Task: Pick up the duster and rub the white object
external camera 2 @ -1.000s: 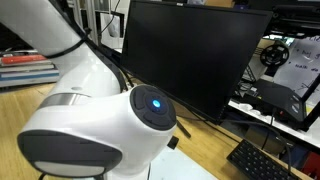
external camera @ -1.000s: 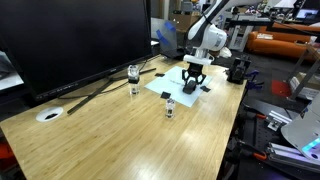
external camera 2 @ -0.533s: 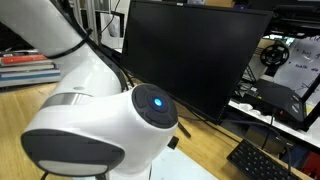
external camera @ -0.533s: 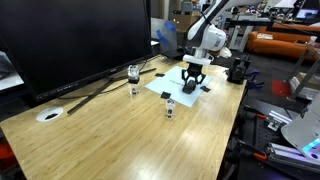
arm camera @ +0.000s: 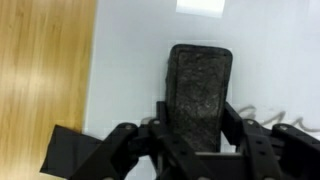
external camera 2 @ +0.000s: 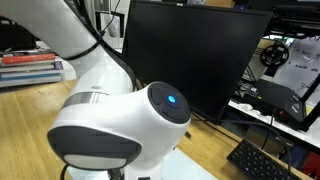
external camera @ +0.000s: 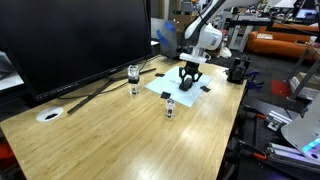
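My gripper slides toward the right in the wrist view next, over the dark scribble (arm camera: pixel 286 122), and releases the duster (arm camera: pixel 200 90) beyond, as those marks lie to that side of it.
The duster (arm camera: pixel 200 90) is a black oblong block with a rough dark face. In the wrist view it sits lengthwise between my gripper's (arm camera: pixel 198 135) two black fingers, which press against both its sides. It lies on or just above the white object (arm camera: pixel 270 60), a flat pale sheet on the wooden table. In an exterior view my gripper (external camera: pixel 190 78) points down over that sheet (external camera: pixel 168 88) near the table's far end. The duster itself shows there as a dark block between the fingers.
A large black monitor (external camera: pixel 70 40) stands along the table's back. A glass jar (external camera: pixel 133 73), a small bottle (external camera: pixel 170 108) and a white round disc (external camera: pixel 48 114) sit on the wood. The arm's housing (external camera 2: pixel 120 140) fills an exterior view, with a keyboard (external camera 2: pixel 255 160) behind it.
My gripper has shifted slightly over the white sheet, and the arm's housing has moved to the right in an exterior view. The duster stays between the fingers.
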You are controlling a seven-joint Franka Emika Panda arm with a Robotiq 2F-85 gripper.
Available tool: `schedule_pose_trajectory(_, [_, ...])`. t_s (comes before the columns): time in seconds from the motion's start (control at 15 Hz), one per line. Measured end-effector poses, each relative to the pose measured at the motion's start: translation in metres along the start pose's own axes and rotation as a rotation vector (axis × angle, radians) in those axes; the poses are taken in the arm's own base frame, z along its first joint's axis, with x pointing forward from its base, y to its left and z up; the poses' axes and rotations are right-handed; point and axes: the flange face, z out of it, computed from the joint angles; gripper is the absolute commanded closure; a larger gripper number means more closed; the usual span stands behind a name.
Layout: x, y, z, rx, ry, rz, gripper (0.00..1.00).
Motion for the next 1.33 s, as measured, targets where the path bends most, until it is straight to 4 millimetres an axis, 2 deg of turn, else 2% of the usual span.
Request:
schedule_pose_trajectory(0.33, [0.015,-0.037,-0.005,0.034,0.026,0.015,0.7])
schedule_pose_trajectory(0.8, [0.02,-0.061,-0.003,-0.023,0.015,0.01,0.7])
schedule_pose_trajectory(1.33, [0.026,-0.103,-0.004,-0.051,0.015,-0.05,0.7])
